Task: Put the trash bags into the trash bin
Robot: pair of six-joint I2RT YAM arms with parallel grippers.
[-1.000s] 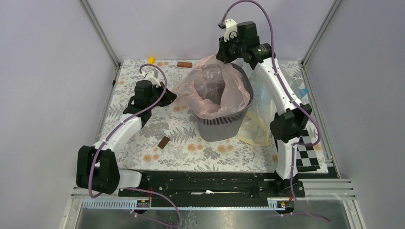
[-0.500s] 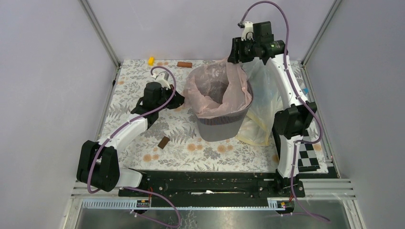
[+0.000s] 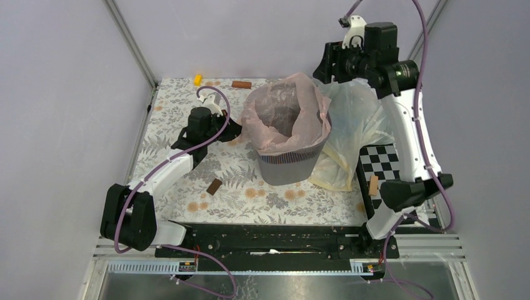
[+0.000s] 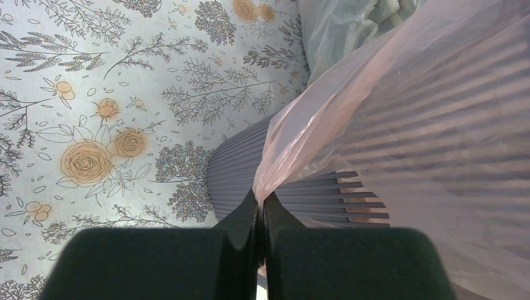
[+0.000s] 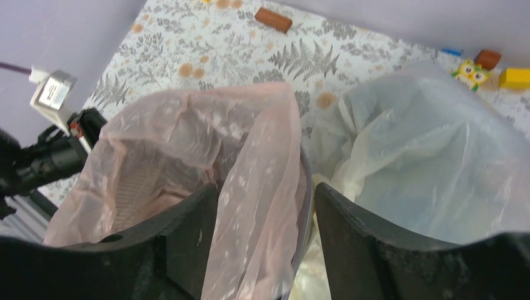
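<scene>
My right gripper moves down and back onto the pink bag's edge (image 3: 324, 111) (image 5: 294, 220) beside the clear bag next.
The dark grey mesh trash bin (image 3: 290, 164) stands mid-table. A pale pink trash bag (image 3: 284, 115) lines it, its rim folded over the mouth. My left gripper (image 3: 234, 131) is at the bin's left side, shut on the bag's edge. In the left wrist view the film (image 4: 406, 94) runs from the pinched tips (image 4: 260, 200) across the bin's ribs (image 4: 250, 175). My right gripper (image 3: 326, 62) hangs open above the bin's far right rim. In the right wrist view a strip of pink film (image 5: 256, 187) lies between its spread fingers, not gripped.
A bigger clear bag with a cream band (image 3: 350, 125) lies against the bin's right side. A checkerboard (image 3: 384, 175) with a small wooden piece (image 3: 374, 185) sits at right. Brown blocks (image 3: 214, 186) (image 3: 241, 84) and a yellow piece (image 3: 197, 79) lie on the floral cloth.
My right gripper has opened off the pink bag's far rim and risen up and to the right. The left gripper moved in toward the bin with the bag's edge, then held still.
</scene>
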